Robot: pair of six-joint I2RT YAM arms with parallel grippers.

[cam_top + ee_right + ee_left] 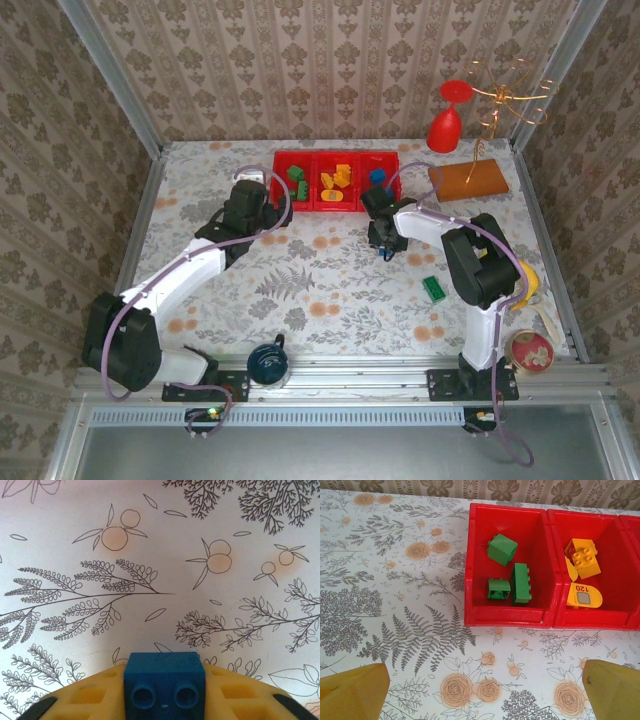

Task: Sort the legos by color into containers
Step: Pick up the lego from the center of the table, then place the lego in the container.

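My right gripper will next lift the matching lego up and outward over the rim of the tray's section holding a blue lego (378, 178) to let it go.
The red three-compartment tray (312, 159) sits at the back of the table. Its left compartment (477, 555) holds three green legos (521, 582). The middle one holds orange-yellow legos (582, 557), and a blue lego (377, 177) lies in the right one. My right gripper (165, 690) is shut on a blue lego (165, 677) just above the tablecloth, in front of the tray's right end (384, 245). My left gripper (485, 700) is open and empty, hovering before the green compartment (250, 200). One green lego (434, 289) lies loose on the table at the right.
An orange-brown board (470, 178) and a red goblet (447, 120) stand at the back right. A yellow banana (530, 282) and a round red tin (530, 350) lie by the right edge. A dark blue cup (267, 360) sits at the front.
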